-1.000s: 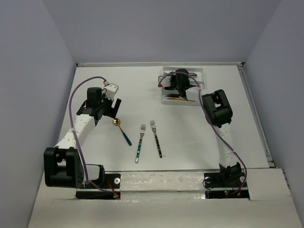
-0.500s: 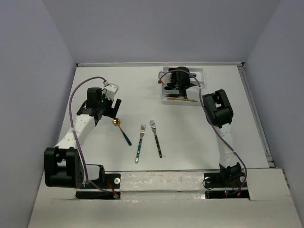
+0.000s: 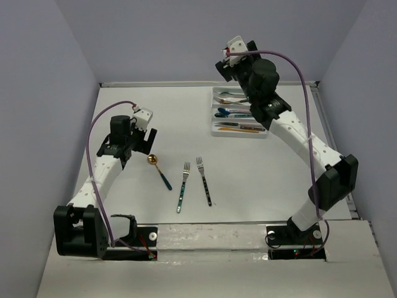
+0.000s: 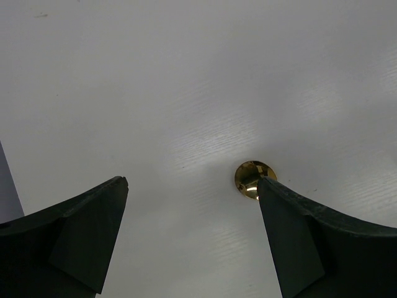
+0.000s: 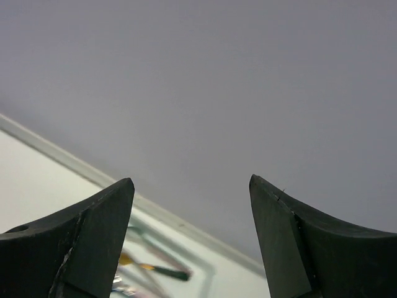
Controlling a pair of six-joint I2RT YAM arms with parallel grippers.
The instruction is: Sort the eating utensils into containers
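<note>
The fork's black handle (image 3: pixel 206 188) is below my right gripper and back of it, outside the tray (image 3: pixel 260 134). I should swing my right gripper back and down onto it next, tilting toward the table.
A gold spoon with a teal handle (image 3: pixel 159 171) and two forks (image 3: pixel 182 186) (image 3: pixel 204 180) lie on the white table. My left gripper (image 3: pixel 147 141) hovers open just behind the spoon. In the left wrist view the gold spoon bowl (image 4: pixel 250 177) peeks out beside the right finger (image 4: pixel 291 242), and nothing lies between the fingers of the left gripper (image 4: pixel 192 186). The white tray (image 3: pixel 260 134) at the back holds several utensils in its three compartments. My right gripper (image 3: pixel 223 66) is raised high over the tray, open and empty (image 5: pixel 191 183), facing the back wall.
Grey walls close in the table at the back and sides. The right wrist view catches a corner of the tray (image 5: pixel 208 268) with a dark-handled utensil (image 5: pixel 162 270) inside. Both arm bases stand at the near edge.
The right arm has risen from inside the tray, swinging up and back, and its jaws have spread open. The utensils in the tray now show. The left gripper has stayed above the spoon.
</note>
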